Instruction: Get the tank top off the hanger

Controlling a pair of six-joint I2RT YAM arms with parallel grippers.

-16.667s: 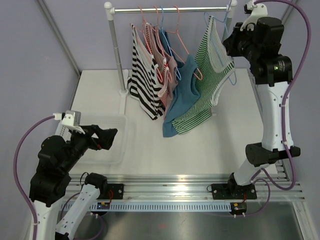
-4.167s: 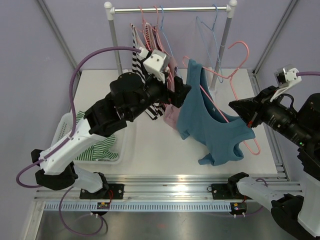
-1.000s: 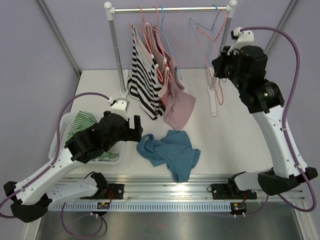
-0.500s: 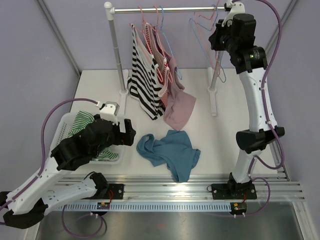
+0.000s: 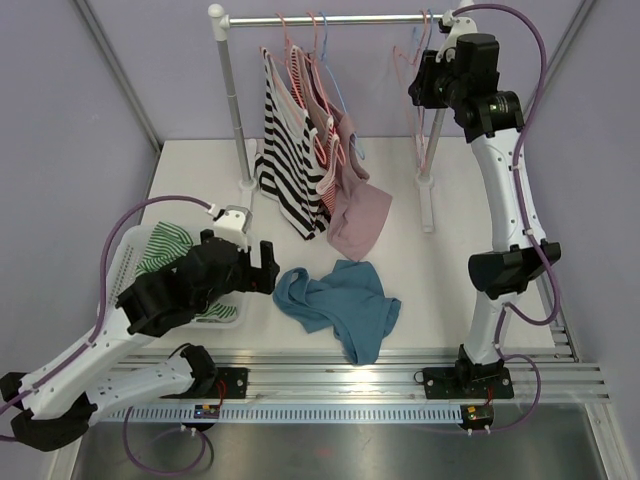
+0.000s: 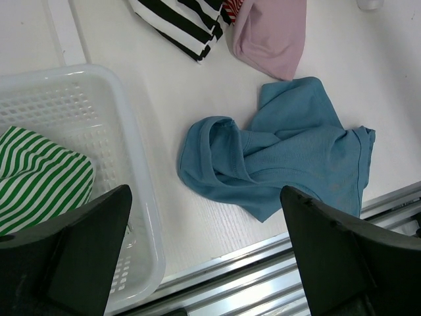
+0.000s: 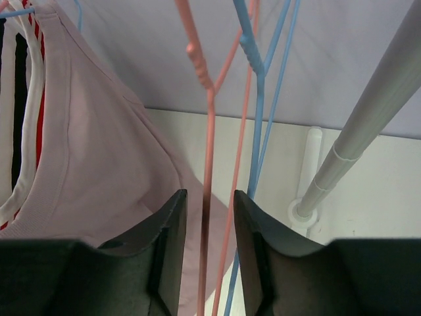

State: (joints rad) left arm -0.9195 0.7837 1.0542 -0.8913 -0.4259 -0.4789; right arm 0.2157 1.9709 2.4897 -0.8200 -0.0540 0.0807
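My left gripper moves down and to the right in the top view onto the tank top's middle folds next, since they lie below it on that side.
The blue tank top (image 5: 335, 305) lies crumpled on the white table, off any hanger; the left wrist view shows it too (image 6: 283, 164). My left gripper (image 5: 262, 268) hovers just left of it, jaws wide open and empty (image 6: 205, 194). My right gripper (image 5: 418, 85) is up at the rail (image 5: 340, 18). Its jaws stand slightly apart (image 7: 209, 197) around the wire of a bare pink hanger (image 7: 209, 131), with a gap on each side. A bare blue hanger (image 7: 256, 131) hangs just to its right.
A white basket (image 5: 120, 265) at the left holds a green striped top (image 5: 165, 245). A black-and-white striped top (image 5: 285, 150) and a pink top (image 5: 355, 210) hang on the rail. The rack's right post (image 7: 368, 118) stands close to my right gripper.
My right gripper came down to the rail with the pink hanger and its jaws have parted from shut. The left arm shifted slightly beside the basket. The blue tank top has gone from the rack to the table.
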